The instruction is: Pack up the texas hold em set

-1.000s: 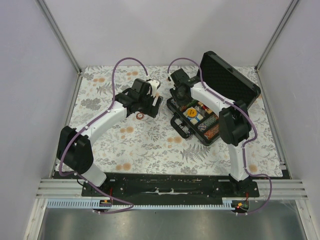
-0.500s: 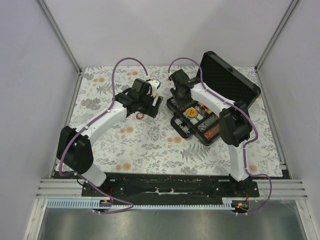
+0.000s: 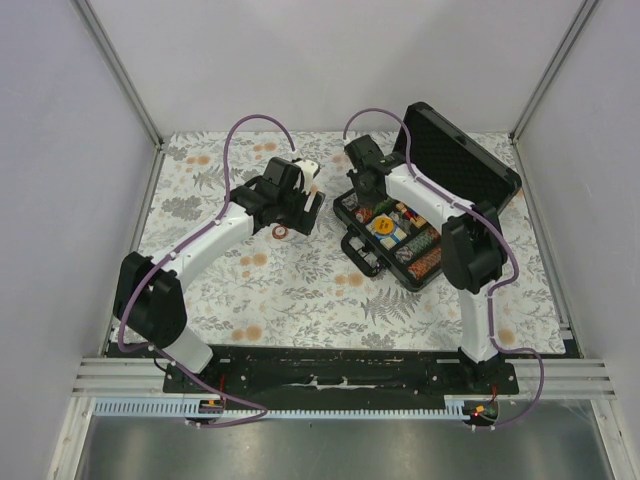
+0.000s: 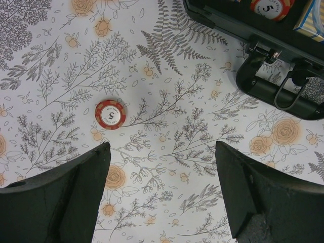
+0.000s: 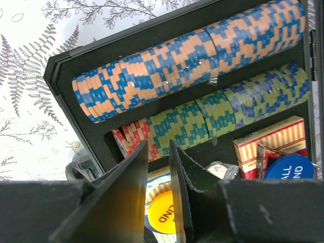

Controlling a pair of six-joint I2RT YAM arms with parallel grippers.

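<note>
The reddish chip is still outside the case (image 3: 455, 160), below my left gripper and to its left in the top view. My left gripper should move left and go down around the chip.
The black case (image 3: 455, 160) lies open at the right, lid up, handle (image 4: 283, 86) facing the table's middle. In the right wrist view it holds a blue-orange chip row (image 5: 187, 55), a green-blue row (image 5: 243, 101) ending in reddish chips (image 5: 126, 142), a red deck (image 5: 268, 142), a blue disc (image 5: 288, 167) and a yellow disc (image 5: 162, 210). My right gripper (image 5: 158, 152) hovers over the case's left end (image 3: 362, 188), jaws a narrow gap apart with nothing between them. One reddish chip (image 4: 110, 114) lies on the cloth (image 3: 282, 233). My left gripper (image 4: 162, 192) is open and empty above it, just right of it.
A floral cloth (image 3: 300, 290) covers the table. Grey walls with metal posts close in the back and sides. The left arm's cable (image 3: 250, 125) arcs over the back left. The case lid stands close to the right arm's forearm.
My right gripper has shifted slightly back and right over the case's left end. The left arm and the loose chip have not moved.
</note>
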